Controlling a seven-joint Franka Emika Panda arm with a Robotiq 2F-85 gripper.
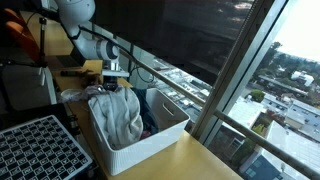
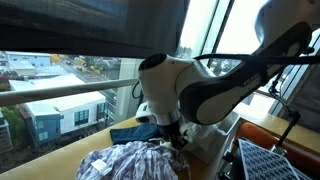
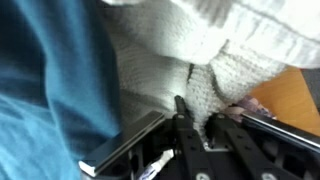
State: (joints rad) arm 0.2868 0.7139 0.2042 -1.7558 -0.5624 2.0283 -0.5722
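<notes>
I need to lift the pale cloth, move my gripper over the clothes in the white basket and lower to release it there, because it spills past the basket's rim.
My gripper [image 3: 198, 121] is shut on a fold of white knitted cloth [image 3: 210, 40], which bulges between and above the two black fingers in the wrist view. A blue cloth [image 3: 50, 80] lies beside it. In an exterior view the gripper [image 1: 113, 82] reaches down to cloth just beyond the far end of a white basket [image 1: 150, 140] piled with pale clothes [image 1: 115, 112], with a blue cloth [image 1: 150, 103] at the back. In an exterior view the gripper [image 2: 178, 135] sits over a pile with a plaid garment [image 2: 130, 162] and the blue cloth [image 2: 130, 132].
The basket stands on a wooden table [image 1: 195, 160] next to a large window with a railing [image 1: 180, 90]. A black-and-white checkered board [image 1: 40, 150] lies beside the basket and also shows in an exterior view [image 2: 275, 160].
</notes>
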